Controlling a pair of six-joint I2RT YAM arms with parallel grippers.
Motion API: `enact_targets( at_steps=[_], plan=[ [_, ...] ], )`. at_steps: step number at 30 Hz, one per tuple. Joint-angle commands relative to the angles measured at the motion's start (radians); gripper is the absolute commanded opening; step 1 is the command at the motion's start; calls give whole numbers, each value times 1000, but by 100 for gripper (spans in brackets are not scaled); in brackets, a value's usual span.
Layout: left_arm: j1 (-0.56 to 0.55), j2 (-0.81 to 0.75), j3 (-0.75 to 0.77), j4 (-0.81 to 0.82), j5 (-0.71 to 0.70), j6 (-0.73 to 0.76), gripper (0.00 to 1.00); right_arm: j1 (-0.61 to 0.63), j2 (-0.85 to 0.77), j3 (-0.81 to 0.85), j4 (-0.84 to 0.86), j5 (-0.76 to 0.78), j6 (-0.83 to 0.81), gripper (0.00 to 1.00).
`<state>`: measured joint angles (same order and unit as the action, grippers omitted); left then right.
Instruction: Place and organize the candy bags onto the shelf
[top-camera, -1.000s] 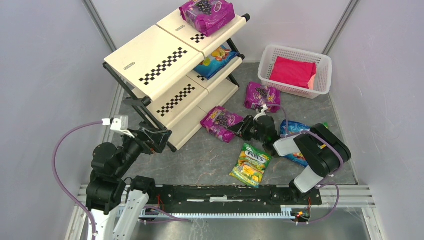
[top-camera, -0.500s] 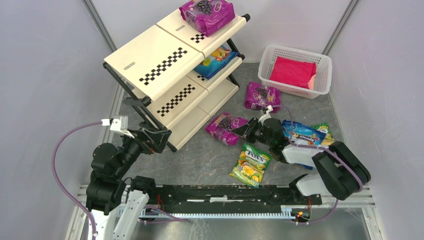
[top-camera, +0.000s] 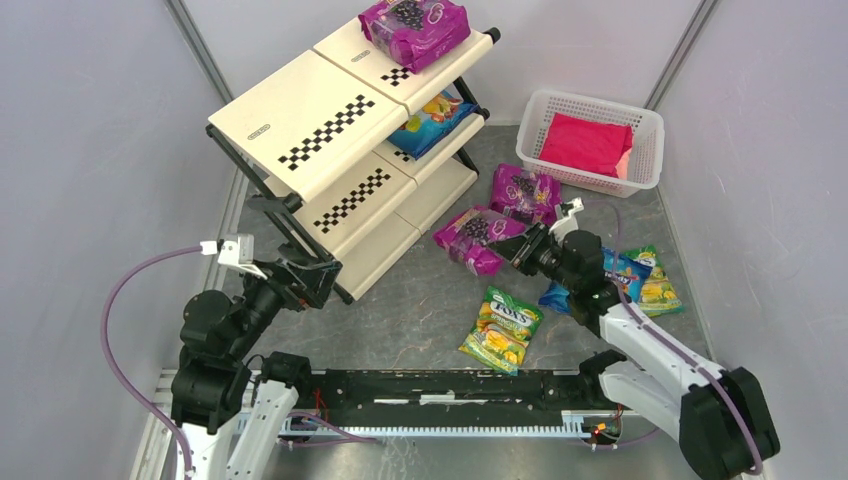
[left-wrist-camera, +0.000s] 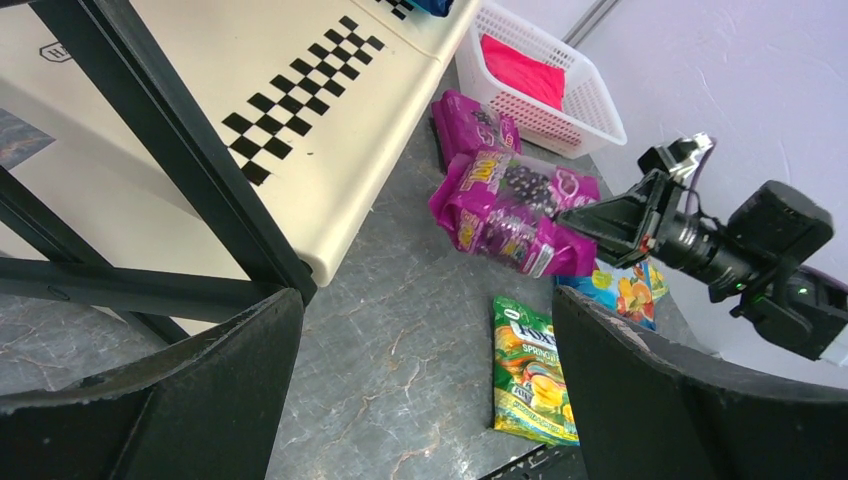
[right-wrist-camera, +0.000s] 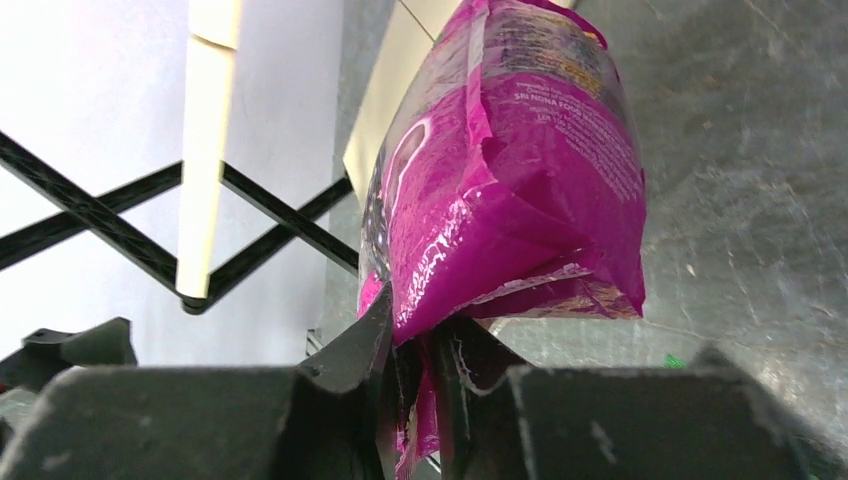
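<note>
My right gripper moves up and to its left in the top view next. Then it releases on the bare top level of the shelf beside the shelved magenta bag.
My right gripper (top-camera: 527, 245) is shut on the sealed edge of a magenta grape candy bag (top-camera: 480, 231) and holds it off the floor, right of the cream shelf (top-camera: 330, 130). The bag fills the right wrist view (right-wrist-camera: 510, 180) above my pinched fingers (right-wrist-camera: 350, 350). One magenta bag (top-camera: 415, 28) lies on the shelf's top tier and a blue bag (top-camera: 433, 118) on the middle tier. Another magenta bag (top-camera: 526, 193), a blue bag (top-camera: 612, 275) and two green-yellow bags (top-camera: 502, 327) (top-camera: 655, 287) lie on the floor. My left gripper (top-camera: 312, 277) is open and empty by the shelf's front leg.
A white perforated basket (top-camera: 592, 108) with a plain pink-red bundle (top-camera: 588, 142) stands at the back right. The shelf's black frame (left-wrist-camera: 180, 170) is close in front of my left gripper. Grey walls enclose the floor on three sides.
My right arm has stretched out and carried the magenta bag up and to the right, off the floor. The blue bag is still partly hidden by the arm, but the second green-yellow bag is uncovered. The left arm has barely moved.
</note>
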<state>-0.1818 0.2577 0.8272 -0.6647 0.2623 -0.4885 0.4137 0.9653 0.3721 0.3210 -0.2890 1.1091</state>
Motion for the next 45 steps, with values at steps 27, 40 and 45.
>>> enact_targets(
  at_steps=[27, 40, 45],
  plan=[
    [-1, -41, -23, 27, -16, 21, 100, 283, 350, 1109, 226, 138, 52, 1],
    [-1, -41, -26, 30, -22, 16, 100, 424, 732, 1469, 154, 330, 148, 2],
    [-1, -36, -26, 29, -16, 16, 100, 432, 798, 1516, 125, 430, 182, 3]
  ],
)
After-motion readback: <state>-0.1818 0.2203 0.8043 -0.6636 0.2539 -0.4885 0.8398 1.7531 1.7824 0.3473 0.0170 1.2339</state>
